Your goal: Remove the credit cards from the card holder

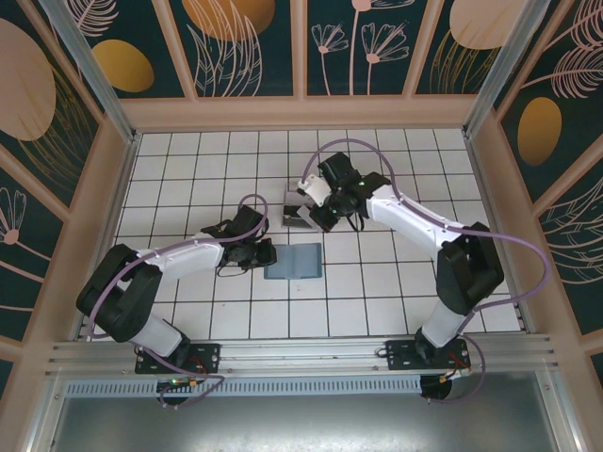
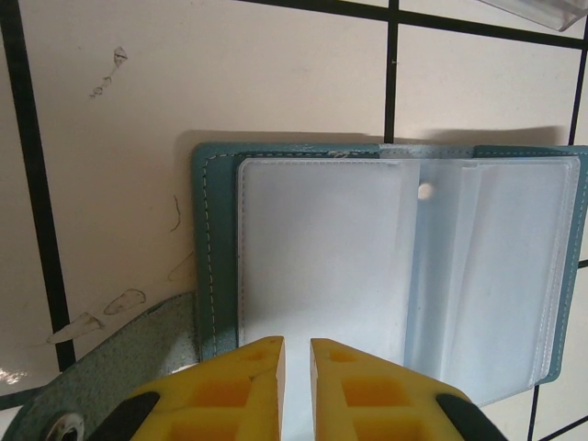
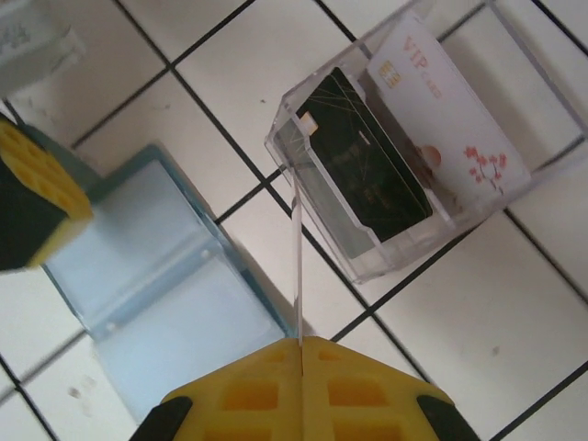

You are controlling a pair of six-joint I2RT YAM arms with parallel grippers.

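Observation:
The right gripper should next go outward, turning, because the spot beside the tray's white card (image 3: 447, 108) is outward of its fingers. Then it should lower and release the credit card (image 3: 298, 266) there.
The slate-blue card holder (image 1: 300, 262) lies open on the tiles, its clear sleeves (image 2: 322, 248) facing up. My left gripper (image 2: 297, 344) hovers over its near edge, jaws a narrow gap apart with nothing between them; from above it (image 1: 267, 252) is at the holder's left side. My right gripper (image 3: 302, 342) is shut on a thin credit card (image 3: 298, 266) seen edge-on, which reaches up to the corner of the clear tray (image 3: 386, 266). A dark card (image 3: 367, 170) and a white card (image 3: 450, 110) lie in that tray. The holder (image 3: 175, 294) is below and left of this gripper.
The clear tray (image 1: 294, 218) sits one tile behind the holder, beside my right gripper (image 1: 316, 212). The holder's strap (image 2: 110, 367) sticks out at its near left. Wooden walls ring the tiled floor.

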